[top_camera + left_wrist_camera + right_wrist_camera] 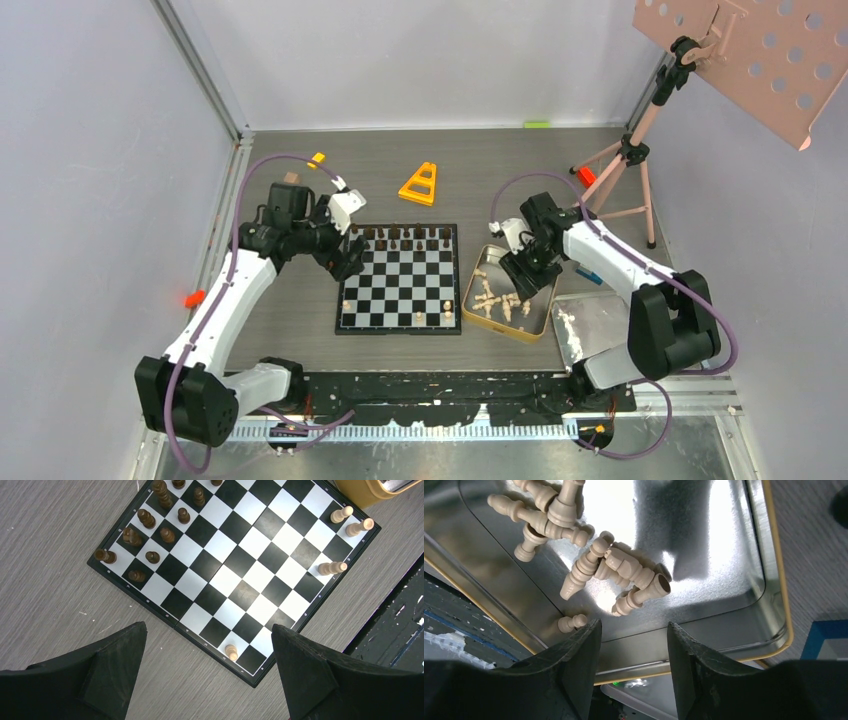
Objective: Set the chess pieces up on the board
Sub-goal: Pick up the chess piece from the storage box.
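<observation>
The piece is below, in line with the gap between my open fingers, so my right gripper will go down next toward the middle of the pale piece at the heap's edge (638,598) and close.
The checkered board (400,285) lies mid-table. Dark chess pieces (405,238) fill its far rows, and a few pale ones (447,305) stand along its near edge. In the left wrist view the board (235,570) shows the dark pieces (150,535) at upper left and pale pieces (332,568) at right. My left gripper (350,262) hangs open over the board's left edge, empty (209,626). My right gripper (522,280) hovers open over the gold tin (535,334). Several pale pieces (624,570) lie in a heap there, and a pawn (571,623) lies beside the gripper (634,624).
An orange triangular stand (418,184) sits behind the board. A silver tray (590,330) lies right of the tin. A pink tripod (625,175) stands at the back right. A blue object (824,640) lies just outside the tin's rim (776,580).
</observation>
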You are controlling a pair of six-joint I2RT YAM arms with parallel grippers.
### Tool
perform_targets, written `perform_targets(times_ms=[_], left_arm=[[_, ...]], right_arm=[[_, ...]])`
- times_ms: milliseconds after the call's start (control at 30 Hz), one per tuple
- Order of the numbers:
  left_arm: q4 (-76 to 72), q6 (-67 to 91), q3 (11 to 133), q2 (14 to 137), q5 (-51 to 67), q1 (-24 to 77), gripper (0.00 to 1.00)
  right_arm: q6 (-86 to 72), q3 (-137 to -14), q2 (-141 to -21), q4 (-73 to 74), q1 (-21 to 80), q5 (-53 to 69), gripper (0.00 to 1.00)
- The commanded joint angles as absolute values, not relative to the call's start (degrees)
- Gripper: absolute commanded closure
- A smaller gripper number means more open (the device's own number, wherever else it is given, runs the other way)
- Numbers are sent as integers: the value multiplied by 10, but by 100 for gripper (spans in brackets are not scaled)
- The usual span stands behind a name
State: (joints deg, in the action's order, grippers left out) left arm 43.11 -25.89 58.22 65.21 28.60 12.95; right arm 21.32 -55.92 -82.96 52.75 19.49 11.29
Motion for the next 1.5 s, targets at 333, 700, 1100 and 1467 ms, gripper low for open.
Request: perform_targets(times_ms=[333,700,1100,1467], left_arm=[[413,-263,597,655,312,126,0],[412,-265,595,654,310,126,0],[403,-270,593,657,335,127,0],[305,-193,592,718,493,142,1]], right_arm=[[184,-562,-898,530,195,77,47],[183,-574,-942,518,195,71,61],[224,-649,-901,573,194,61,93],[270,-721,-868,632,194,167,96]])
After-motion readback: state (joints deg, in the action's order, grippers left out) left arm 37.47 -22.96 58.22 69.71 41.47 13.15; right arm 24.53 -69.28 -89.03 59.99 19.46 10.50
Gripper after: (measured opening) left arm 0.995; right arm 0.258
